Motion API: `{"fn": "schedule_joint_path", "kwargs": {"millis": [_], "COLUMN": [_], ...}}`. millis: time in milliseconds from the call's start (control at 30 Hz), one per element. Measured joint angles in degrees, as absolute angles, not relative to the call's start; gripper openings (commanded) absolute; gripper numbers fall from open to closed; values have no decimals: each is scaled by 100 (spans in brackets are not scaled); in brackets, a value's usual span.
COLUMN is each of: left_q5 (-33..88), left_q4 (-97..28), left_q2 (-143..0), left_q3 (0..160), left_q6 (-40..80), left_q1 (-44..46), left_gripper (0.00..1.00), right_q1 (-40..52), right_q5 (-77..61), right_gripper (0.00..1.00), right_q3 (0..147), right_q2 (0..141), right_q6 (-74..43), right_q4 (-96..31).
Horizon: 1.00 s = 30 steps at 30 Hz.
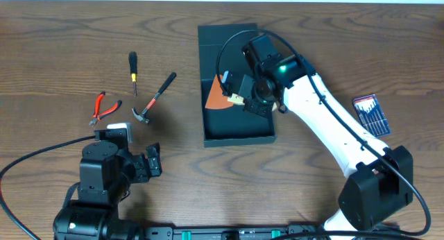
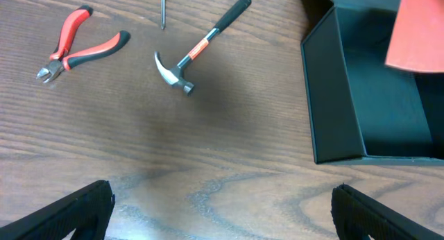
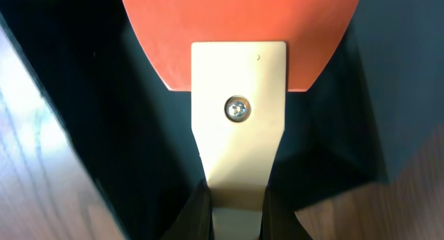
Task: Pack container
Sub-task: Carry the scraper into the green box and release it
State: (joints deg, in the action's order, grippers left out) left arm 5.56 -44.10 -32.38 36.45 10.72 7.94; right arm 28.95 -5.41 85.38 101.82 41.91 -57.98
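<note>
My right gripper moves down and slightly back into the open container (image 1: 236,132) next, before it releases the scraper's pale handle.
The dark teal-grey container (image 1: 236,132) lies open in the middle of the table, its lid (image 1: 220,37) flapped back. My right gripper (image 1: 244,101) is shut on the pale handle of an orange-bladed scraper (image 1: 216,96) and holds it over the container's inside; the wrist view shows the scraper (image 3: 239,39) between the fingers (image 3: 237,212). My left gripper (image 1: 142,164) is open and empty near the front edge. A hammer (image 1: 154,96), red pliers (image 1: 104,107) and a screwdriver (image 1: 132,68) lie left of the container. The left wrist view shows the hammer (image 2: 198,49), pliers (image 2: 80,46) and container (image 2: 333,94).
A blue pack of small bits (image 1: 370,115) lies on the table at the right, beside my right arm. The left arm's black cable curves across the front left of the wooden table (image 1: 55,53).
</note>
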Motion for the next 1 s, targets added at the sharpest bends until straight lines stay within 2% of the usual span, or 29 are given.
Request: {"fn": "schedule_joint_path", "kwargs": {"millis": [467, 1000], "left_q5": [556, 554], "left_q4": [-4407, -4407], "left_q2": [-3238, -3238], "left_q3": [3645, 3645], "left_q6": [1074, 1072], "left_q1": [794, 794], "left_gripper": [99, 98], "right_q1": [2895, 2895], "right_q5": [-799, -814], "right_gripper": [1, 2], "right_q3": [7714, 6965], "right_q2": [10182, 10184], "right_q6": [4036, 3765], "right_q4": [-4746, -4335]}}
